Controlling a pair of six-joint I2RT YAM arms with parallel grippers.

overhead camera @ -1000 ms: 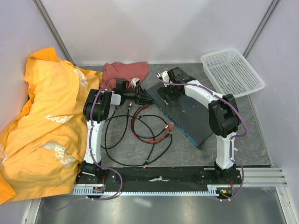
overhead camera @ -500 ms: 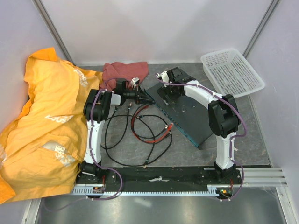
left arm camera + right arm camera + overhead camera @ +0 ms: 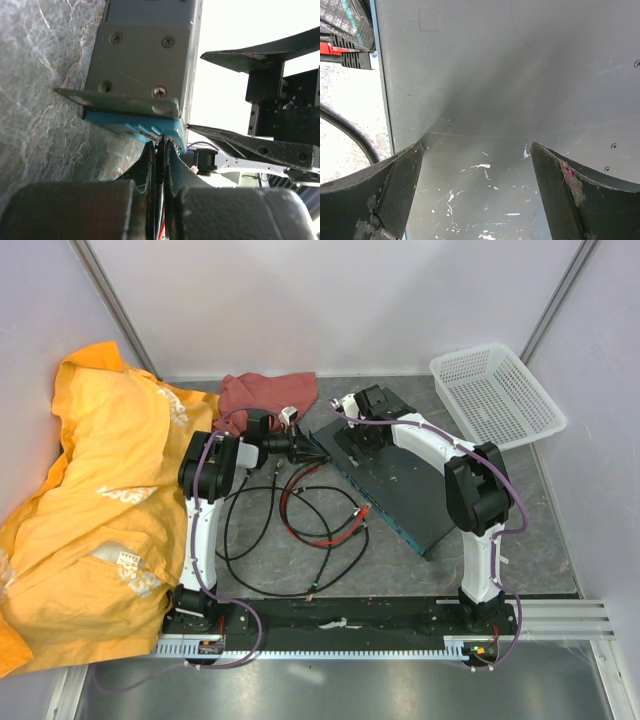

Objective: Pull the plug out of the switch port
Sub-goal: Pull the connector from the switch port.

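Observation:
The plug's tip is at the switch's port, so my left gripper needs to pull the plug to the left in the top view and let go of it beside the red-brown cloth.
The switch (image 3: 400, 485) is a flat dark slab lying slantwise on the table, its teal long edge (image 3: 132, 126) facing left. My left gripper (image 3: 310, 452) is at the far end of that teal edge. In the left wrist view the left gripper (image 3: 160, 146) is shut on a thin black plug (image 3: 160, 156) whose tip sits at a port in the teal face. From above, the fingers hide the plug. My right gripper (image 3: 477, 150) stands wide open with its fingertips on the switch top (image 3: 495, 75), holding nothing.
Black and red cables (image 3: 320, 520) lie looped on the table left of the switch. A white mesh basket (image 3: 497, 392) stands at the back right. A large orange cloth (image 3: 90, 490) covers the left side, with a red-brown cloth (image 3: 265, 392) behind the left gripper.
My left gripper's fingers have closed together at the switch's teal edge. The right arm has barely shifted and its gripper stays open.

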